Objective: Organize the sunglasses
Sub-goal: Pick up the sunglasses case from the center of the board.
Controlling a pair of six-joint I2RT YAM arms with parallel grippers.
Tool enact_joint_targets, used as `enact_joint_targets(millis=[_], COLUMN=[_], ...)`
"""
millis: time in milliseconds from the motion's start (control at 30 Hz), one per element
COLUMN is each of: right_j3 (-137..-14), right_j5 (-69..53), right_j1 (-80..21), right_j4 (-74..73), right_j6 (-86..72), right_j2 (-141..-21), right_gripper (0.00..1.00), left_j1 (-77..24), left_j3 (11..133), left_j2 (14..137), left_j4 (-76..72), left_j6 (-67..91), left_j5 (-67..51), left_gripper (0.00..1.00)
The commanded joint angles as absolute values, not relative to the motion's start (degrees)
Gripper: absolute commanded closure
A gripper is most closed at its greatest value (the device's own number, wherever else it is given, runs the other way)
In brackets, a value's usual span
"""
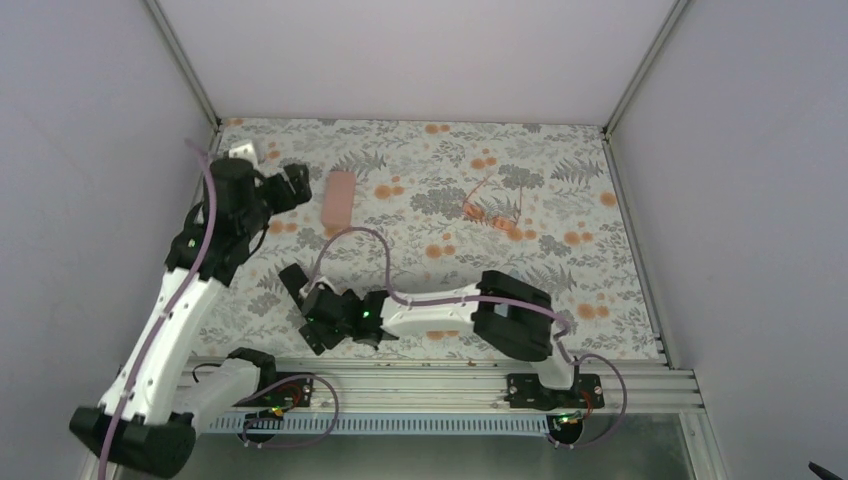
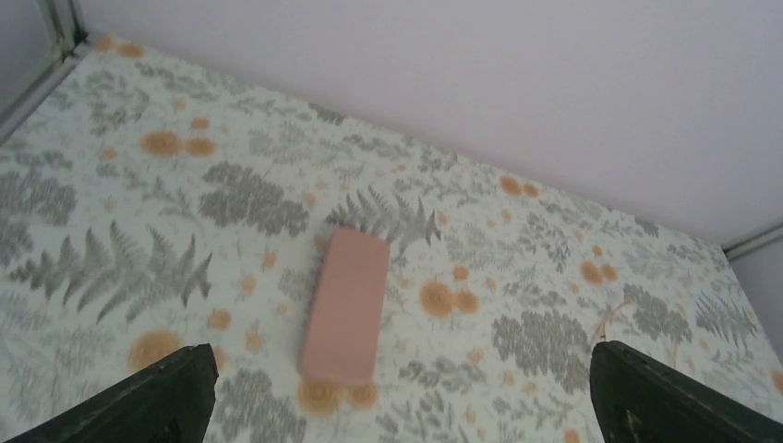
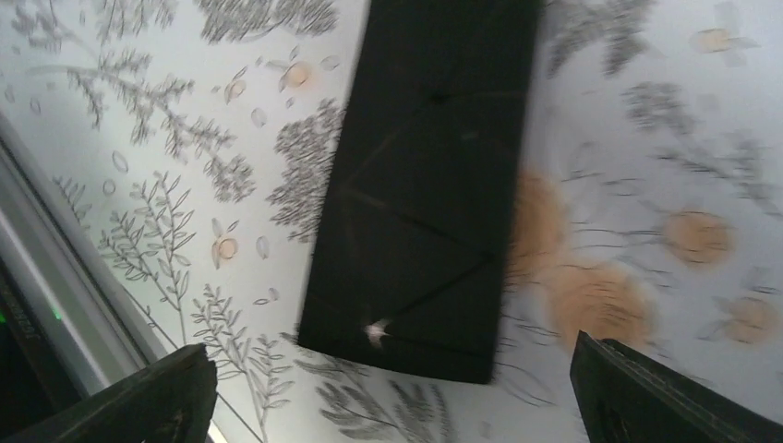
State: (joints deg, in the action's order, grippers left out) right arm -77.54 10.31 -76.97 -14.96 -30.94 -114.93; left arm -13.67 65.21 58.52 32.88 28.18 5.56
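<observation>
My right gripper lowers onto its near end point(image 3: 410, 288) next and closes across its long sides, as the black oblong case point(image 3: 425, 185) lies lengthwise between my open fingers.
The pale orange-pink sunglasses point(image 1: 492, 208) lie open on the floral tablecloth right of centre at the back. A thin piece of their frame shows at the right of the left wrist view point(image 2: 605, 323). The dark brown pair is not in view. My left gripper point(image 1: 290, 185) is open and empty, hovering just left of a pink oblong case point(image 1: 340, 197). In its wrist view point(image 2: 399, 351) the case point(image 2: 346, 305) lies between and ahead of the fingers. My right gripper point(image 1: 305, 300) is open and empty, low over a black oblong case point(image 3: 425, 185) that lies between its fingers point(image 3: 138, 406).
The black case shows only partly in the top view point(image 1: 293, 278), near the table's front edge and the metal rail point(image 1: 440, 375). Walls close in the table at the back and both sides. The right arm's cable loops over the middle of the cloth point(image 1: 375, 245).
</observation>
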Motion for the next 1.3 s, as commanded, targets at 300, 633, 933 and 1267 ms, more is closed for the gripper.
enact_joint_targets(millis=[300, 633, 933, 1267], right_j3=[-90.3, -90.7, -74.4, -50.3], right_j5=[18.0, 23.5, 22.2, 10.2], right_j1=[-79.1, -79.1, -77.1, -67.7], right_j4=[-21.9, -20.5, -11.4, -0.4], right_j6=[-29.8, -33.0, -37.2, -42.3], right_j2=[-127.2, -128.4, -115.3, -94.0], right_gripper=[0.13, 0.44, 0.5, 0.5], left_j1=[-13.6, -13.6, -13.5, -13.8], left_j3=[49.8, 50.7, 43.8, 30.9], left_j2=[29.9, 25.0, 28.9, 39.8], left_j4=[45.9, 48.7, 39.9, 18.8], left_j6=[35.5, 37.4, 33.4, 39.6], left_j5=[9.9, 8.3, -9.7, -32.7], left_gripper=[0.0, 0.0, 0.0, 0.0])
